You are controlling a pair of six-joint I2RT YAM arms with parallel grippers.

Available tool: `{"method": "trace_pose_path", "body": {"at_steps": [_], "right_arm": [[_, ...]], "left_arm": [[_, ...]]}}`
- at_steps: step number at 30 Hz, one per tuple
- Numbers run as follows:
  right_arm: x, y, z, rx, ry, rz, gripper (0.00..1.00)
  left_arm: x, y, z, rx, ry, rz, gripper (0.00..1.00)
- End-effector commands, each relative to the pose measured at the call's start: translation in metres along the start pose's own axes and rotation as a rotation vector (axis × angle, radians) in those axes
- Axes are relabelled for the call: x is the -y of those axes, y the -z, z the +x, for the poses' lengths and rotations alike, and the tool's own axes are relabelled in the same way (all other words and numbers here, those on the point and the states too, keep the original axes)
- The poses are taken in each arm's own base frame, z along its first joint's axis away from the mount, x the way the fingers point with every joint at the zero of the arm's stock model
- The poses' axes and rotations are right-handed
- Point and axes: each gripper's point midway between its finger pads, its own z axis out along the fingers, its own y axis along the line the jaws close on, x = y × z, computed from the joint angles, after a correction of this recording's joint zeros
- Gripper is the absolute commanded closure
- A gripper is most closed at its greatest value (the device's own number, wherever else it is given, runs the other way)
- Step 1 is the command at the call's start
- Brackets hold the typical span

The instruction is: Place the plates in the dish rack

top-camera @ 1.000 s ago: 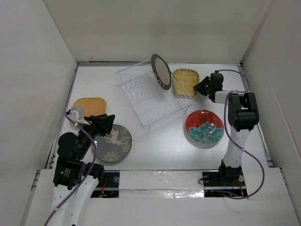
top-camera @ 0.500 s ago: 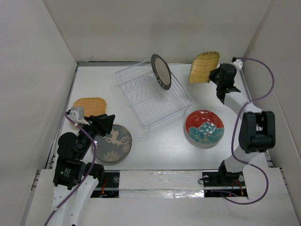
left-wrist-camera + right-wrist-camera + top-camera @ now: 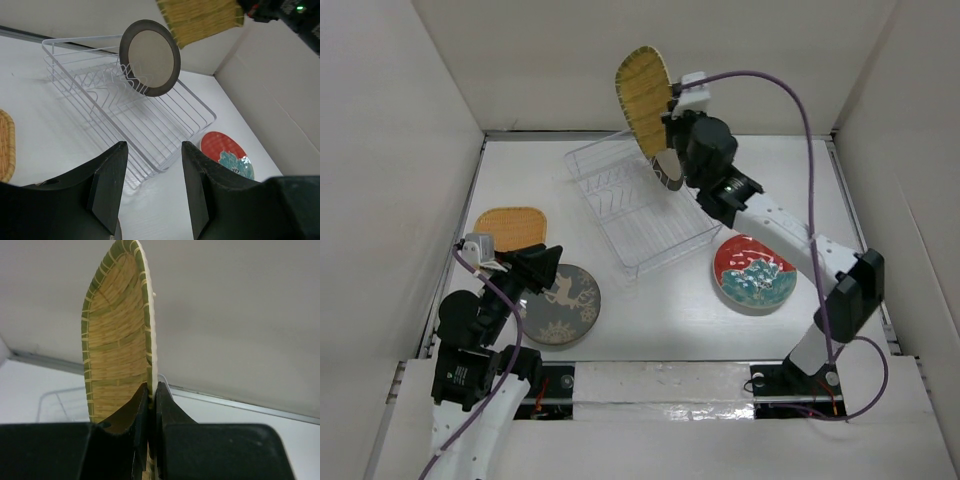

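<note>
I should next move my right gripper to the left in the top view and down, to lower the woven yellow plate into the empty wire slots of the dish rack beside the standing metallic plate.
My right gripper (image 3: pixel 669 118) is shut on the rim of a woven yellow plate (image 3: pixel 643 98), holding it upright, high above the far end of the clear wire dish rack (image 3: pixel 640 215); the wrist view shows the plate edge (image 3: pixel 117 355) pinched between the jaws. A metallic round plate (image 3: pixel 150 57) stands on edge in the rack (image 3: pixel 130 115). A second woven plate (image 3: pixel 510 225) lies flat at left. The dark horse plate (image 3: pixel 563 305) lies under my open, empty left gripper (image 3: pixel 542 265). The red-and-teal plate (image 3: pixel 754 273) lies right of the rack.
White walls enclose the table on three sides. My right arm stretches diagonally from its base (image 3: pixel 810 375) over the red-and-teal plate toward the rack. A purple cable (image 3: pixel 790 90) arcs above it.
My right gripper has lifted the woven plate off the table at the far right, swung it left and raised it above the rack's far end. The left arm has barely moved.
</note>
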Motion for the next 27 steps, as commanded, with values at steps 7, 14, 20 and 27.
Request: {"method": "trace_pose_path", "body": {"at_steps": [7, 14, 20, 27], "right_arm": [[-0.024, -0.042, 0.057, -0.174, 0.487, 0.155, 1.0], [-0.027, -0.057, 0.084, -0.198, 0.614, 0.21, 1.0], [-0.019, -0.063, 0.109, -0.212, 0.663, 0.238, 1.0], [-0.012, -0.066, 0.142, -0.234, 0.693, 0.252, 1.0]], "left_arm": [[0.009, 0.004, -0.013, 0.062, -0.016, 0.04, 0.56], [0.01, 0.005, -0.014, 0.066, -0.018, 0.044, 0.56], [0.01, 0.005, -0.014, 0.063, -0.018, 0.046, 0.56], [0.009, 0.003, -0.012, 0.053, -0.018, 0.042, 0.56]]}}
